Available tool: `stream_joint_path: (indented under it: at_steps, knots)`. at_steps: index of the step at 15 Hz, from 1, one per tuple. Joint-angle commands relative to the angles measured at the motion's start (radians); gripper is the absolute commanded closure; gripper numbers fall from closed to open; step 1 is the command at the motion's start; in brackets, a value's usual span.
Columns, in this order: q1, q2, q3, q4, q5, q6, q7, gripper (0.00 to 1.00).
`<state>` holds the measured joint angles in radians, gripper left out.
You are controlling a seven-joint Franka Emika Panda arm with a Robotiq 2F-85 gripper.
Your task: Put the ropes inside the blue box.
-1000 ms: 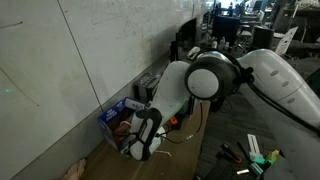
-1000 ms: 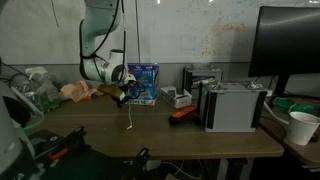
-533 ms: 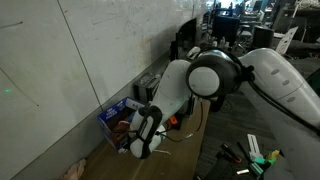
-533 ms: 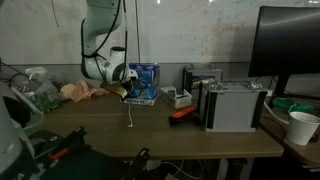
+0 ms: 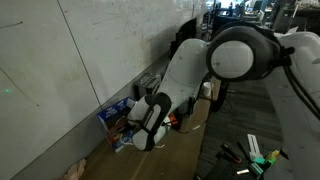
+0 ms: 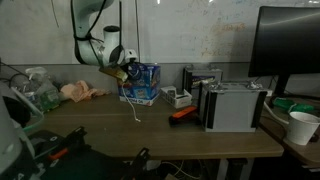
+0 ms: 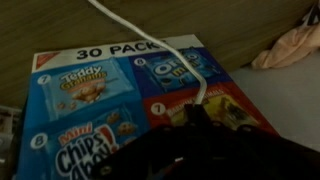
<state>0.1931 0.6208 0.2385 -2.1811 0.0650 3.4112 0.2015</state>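
My gripper will next lift high, move over the top of the blue snack box (image 6: 146,82) and release the ropes, as that box stands close beside it.
My gripper (image 6: 119,72) hangs just left of and slightly above the blue snack box (image 6: 146,82), which stands against the wall. It is shut on a thin white rope (image 6: 132,103) that dangles from the jaws down to the desk. In the wrist view the rope (image 7: 202,85) runs across the printed "30 PACK" box face (image 7: 90,90) into my dark gripper (image 7: 196,112) at the bottom. In an exterior view the gripper (image 5: 150,122) sits right beside the box (image 5: 112,112). The inside of the box shows in an exterior view.
A pink cloth (image 6: 78,91) lies left of the box and also shows in the wrist view (image 7: 290,45). An orange tool (image 6: 183,113), a grey case (image 6: 235,105), a monitor (image 6: 290,50) and a white cup (image 6: 302,127) stand to the right.
My gripper has risen and moved toward the blue box with the white rope in it. The rope's lower end has swung along toward the box.
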Motion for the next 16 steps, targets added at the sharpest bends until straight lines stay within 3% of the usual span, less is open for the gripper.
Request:
stream_joint_path:
  at_steps: [1, 4, 6, 9, 11, 12, 13, 16]
  knots:
    - [-0.018, -0.228, 0.021, -0.157, 0.042, 0.017, 0.021, 0.99]
    - [0.0, -0.389, 0.007, -0.198, 0.09, -0.04, 0.049, 0.99]
    - [0.046, -0.49, -0.038, -0.203, 0.153, -0.081, 0.064, 0.99]
    - [0.145, -0.627, -0.165, -0.198, 0.246, -0.146, 0.048, 0.99]
    - [0.154, -0.687, -0.226, -0.188, 0.23, -0.155, 0.069, 0.99]
    - [0.052, -0.703, -0.152, -0.171, 0.227, -0.166, 0.068, 0.99]
    - [0.04, -0.72, -0.163, -0.161, 0.228, -0.174, 0.073, 0.99]
    - [-0.147, -0.751, -0.051, -0.138, 0.098, -0.207, 0.216, 0.99]
